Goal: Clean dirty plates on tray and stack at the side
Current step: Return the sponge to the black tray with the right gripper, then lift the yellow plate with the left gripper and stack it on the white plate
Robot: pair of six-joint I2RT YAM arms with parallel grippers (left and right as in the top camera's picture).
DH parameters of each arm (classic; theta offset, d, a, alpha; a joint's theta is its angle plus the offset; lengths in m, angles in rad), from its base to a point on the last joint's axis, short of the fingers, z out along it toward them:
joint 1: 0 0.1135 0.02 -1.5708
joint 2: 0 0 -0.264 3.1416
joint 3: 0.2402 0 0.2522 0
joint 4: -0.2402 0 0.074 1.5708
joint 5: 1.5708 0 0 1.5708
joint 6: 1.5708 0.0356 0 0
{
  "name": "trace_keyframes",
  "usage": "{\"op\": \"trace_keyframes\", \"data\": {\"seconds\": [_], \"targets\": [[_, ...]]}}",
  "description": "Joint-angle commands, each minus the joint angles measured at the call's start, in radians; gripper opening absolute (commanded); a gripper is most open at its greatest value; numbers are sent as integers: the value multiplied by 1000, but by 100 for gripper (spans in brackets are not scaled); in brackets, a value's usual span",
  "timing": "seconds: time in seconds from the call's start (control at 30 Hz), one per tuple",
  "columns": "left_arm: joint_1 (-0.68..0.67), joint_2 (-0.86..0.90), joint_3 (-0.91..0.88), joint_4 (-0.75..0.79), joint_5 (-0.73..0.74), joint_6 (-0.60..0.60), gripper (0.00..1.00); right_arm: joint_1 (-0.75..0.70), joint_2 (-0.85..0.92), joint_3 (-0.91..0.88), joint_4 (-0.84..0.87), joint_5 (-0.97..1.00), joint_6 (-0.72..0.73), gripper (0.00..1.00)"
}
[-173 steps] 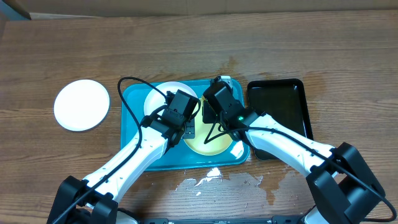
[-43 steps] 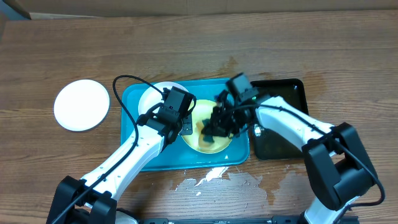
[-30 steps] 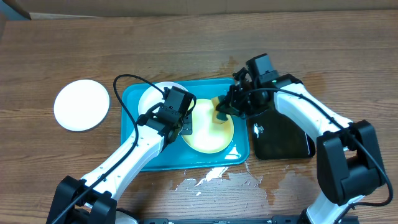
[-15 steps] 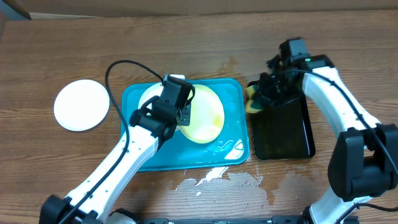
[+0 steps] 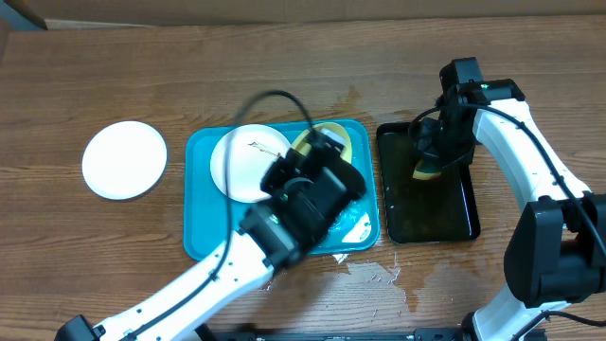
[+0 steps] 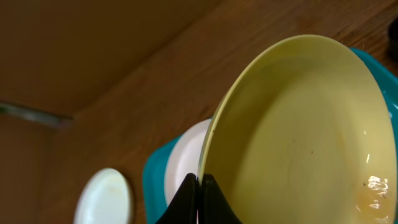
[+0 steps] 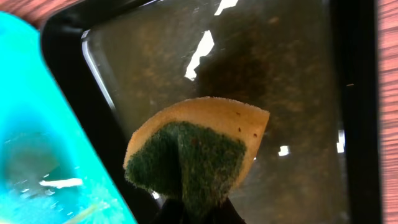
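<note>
The yellow plate should go over the clean white plate in my left gripper, then be lowered and released, because the white one is below the gripper, to its left in the overhead view.
My left gripper is shut on the rim of the pale yellow plate and holds it lifted and tilted on edge above the turquoise tray; the plate also shows in the overhead view. A white plate with small dark smears lies in the tray. Another white plate lies on the table left of the tray. My right gripper is shut on a yellow and green sponge above the black tray.
Water lies in the turquoise tray's right corner, and a puddle lies on the wooden table in front of it. The black tray's floor is wet. The raised left arm covers much of the turquoise tray.
My left gripper has lifted the yellow plate off the tray floor and tilted it on edge. My right gripper has carried the sponge from the plate to above the black tray.
</note>
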Motion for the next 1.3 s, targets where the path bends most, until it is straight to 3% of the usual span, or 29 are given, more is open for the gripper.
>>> {"op": "trace_keyframes", "data": {"seconds": [0.0,0.13,0.43,0.77,0.87,1.07,1.27], "targets": [[-55,-15,26,4,-259,108,4,-5,-31,23,4,110,-7,4],[-76,-15,26,4,-364,140,4,-5,-31,23,5,179,-6,4],[-127,-17,26,24,-384,142,4,-5,-31,23,4,178,0,4],[-147,-17,26,72,-333,50,4,-5,-31,23,4,174,0,4],[-130,-19,28,89,-325,-66,4,-5,-31,23,4,174,0,4],[53,-70,80,42,78,-159,4,-5,-31,23,4,170,0,4],[445,-120,182,-113,462,-232,4,-5,-31,23,5,159,0,4]]}}
